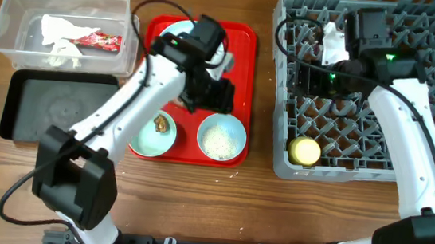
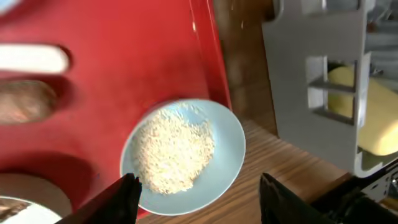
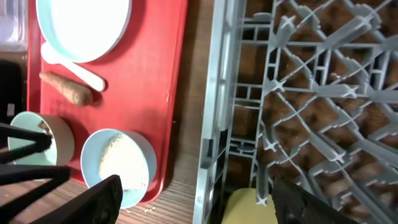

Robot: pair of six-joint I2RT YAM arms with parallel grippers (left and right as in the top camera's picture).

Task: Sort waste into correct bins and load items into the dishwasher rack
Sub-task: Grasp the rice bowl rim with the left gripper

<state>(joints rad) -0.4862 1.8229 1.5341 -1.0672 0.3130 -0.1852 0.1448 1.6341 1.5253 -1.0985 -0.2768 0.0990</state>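
Observation:
I need to bring my left gripper down to the right in the overhead view onto the pale blue bowl's rack-side rim (image 1: 242,144) (image 2: 242,152), which lies below it, clear of the mint bowl.
My left gripper (image 1: 218,98) is open and empty above the red tray, just over the pale blue bowl of white rice (image 1: 222,137); its fingers (image 2: 199,199) straddle that bowl (image 2: 183,155). The mint bowl (image 1: 155,132) holds a small brown lump. The plate (image 3: 84,25), white spoon (image 3: 74,65) and carrot-like root (image 3: 68,90) lie on the tray. My right gripper (image 3: 199,205) is open and empty over the grey rack's (image 1: 373,89) left edge. The yellow cup (image 1: 306,151) sits in the rack. The clear tub (image 1: 10,34) holds white tissue (image 1: 62,35) and the red wrapper (image 1: 101,41).
The black tray (image 1: 50,110) stands in front of the clear tub at the left. The flat red tray (image 1: 243,68) lies between the bins and the rack. A strip of bare wood (image 1: 262,86) separates the tray from the rack. A few rice grains lie by the tray's front edge.

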